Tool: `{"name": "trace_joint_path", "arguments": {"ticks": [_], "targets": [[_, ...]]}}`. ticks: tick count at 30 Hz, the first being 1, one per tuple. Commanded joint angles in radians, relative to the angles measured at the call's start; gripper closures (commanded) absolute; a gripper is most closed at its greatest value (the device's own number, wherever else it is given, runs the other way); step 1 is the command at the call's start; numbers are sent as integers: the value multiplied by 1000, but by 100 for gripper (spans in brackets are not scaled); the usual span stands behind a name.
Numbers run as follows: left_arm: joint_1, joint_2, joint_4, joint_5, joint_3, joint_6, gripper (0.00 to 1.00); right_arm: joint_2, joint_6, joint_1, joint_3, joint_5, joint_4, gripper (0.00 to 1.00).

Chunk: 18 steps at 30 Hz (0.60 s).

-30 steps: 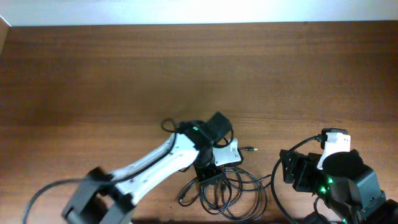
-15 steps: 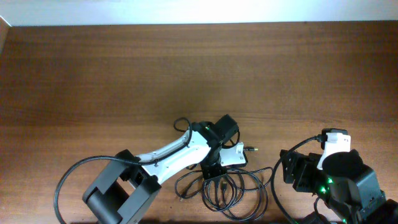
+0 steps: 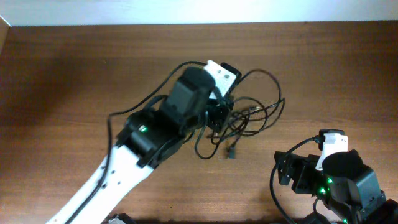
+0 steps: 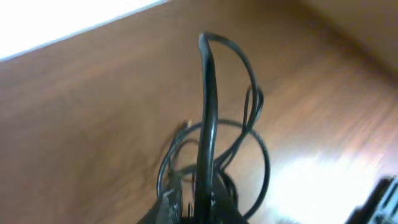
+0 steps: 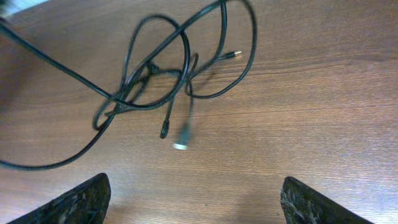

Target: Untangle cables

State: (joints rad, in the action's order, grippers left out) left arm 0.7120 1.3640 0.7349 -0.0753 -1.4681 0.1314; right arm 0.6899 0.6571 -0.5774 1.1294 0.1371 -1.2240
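Observation:
The bare tabletop lies below the cord, toward my base. My left gripper will lift the cord next, then bring it to the left and slightly back to let it go high above the table.
The cables (image 3: 252,111) are thin black cords tangled in loops, raised off the wooden table (image 3: 81,74) with plug ends dangling (image 3: 231,152). My left gripper (image 3: 217,118) is shut on the left side of the bundle. In the left wrist view the loops (image 4: 208,112) rise straight up from the shut left gripper (image 4: 202,208). The right wrist view shows the tangle (image 5: 168,74) hanging ahead, with a light plug tip (image 5: 180,145) lowest. My right gripper (image 5: 199,205) is open and holds nothing, its dark fingers (image 5: 84,200) wide apart; it sits at the front right (image 3: 287,174), apart from the cables.
The white wall edge (image 3: 186,11) runs along the table's far side. The left arm (image 3: 124,168) stretches diagonally from the front left toward the middle. The right arm's own thick black wires (image 3: 277,199) loop beside its base.
The left gripper shut on the bundle near the front edge, then lifted it up and away toward the table's middle. The right gripper opened wider and stayed in place.

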Motion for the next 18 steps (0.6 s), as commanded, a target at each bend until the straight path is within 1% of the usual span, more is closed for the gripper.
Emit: {"name": "trace_joint_path", "arguments": {"ticks": [1, 3, 5, 7, 11, 12, 13, 14, 15, 18], "targets": [[-2, -125, -92, -51, -25, 112, 100, -3, 6, 2, 8, -5, 38, 12], [-2, -166, -137, -130, -25, 112, 100, 8, 6, 2, 8, -4, 90, 12], [-2, -197, -146, -153, -25, 111, 100, 53, 6, 2, 8, -5, 164, 12], [-2, -219, -159, -204, -25, 111, 100, 150, 6, 2, 8, 1, 188, 12], [-2, -265, -158, -193, -25, 110, 100, 399, 6, 3, 8, 36, 167, 12], [-23, -293, -149, -138, -25, 103, 100, 488, 7, 3, 8, 66, 127, 13], [-57, -312, -135, -119, -25, 103, 100, 526, 39, 15, 8, 106, 88, 13], [-117, -342, -116, -119, -25, 103, 100, 547, 66, 56, 8, 146, 36, 13], [-150, -363, -105, -119, -25, 103, 100, 547, 66, 100, 8, 158, 11, 12], [-237, -412, -74, -119, -25, 103, 100, 545, 59, 306, 8, 141, -56, 12]]}}
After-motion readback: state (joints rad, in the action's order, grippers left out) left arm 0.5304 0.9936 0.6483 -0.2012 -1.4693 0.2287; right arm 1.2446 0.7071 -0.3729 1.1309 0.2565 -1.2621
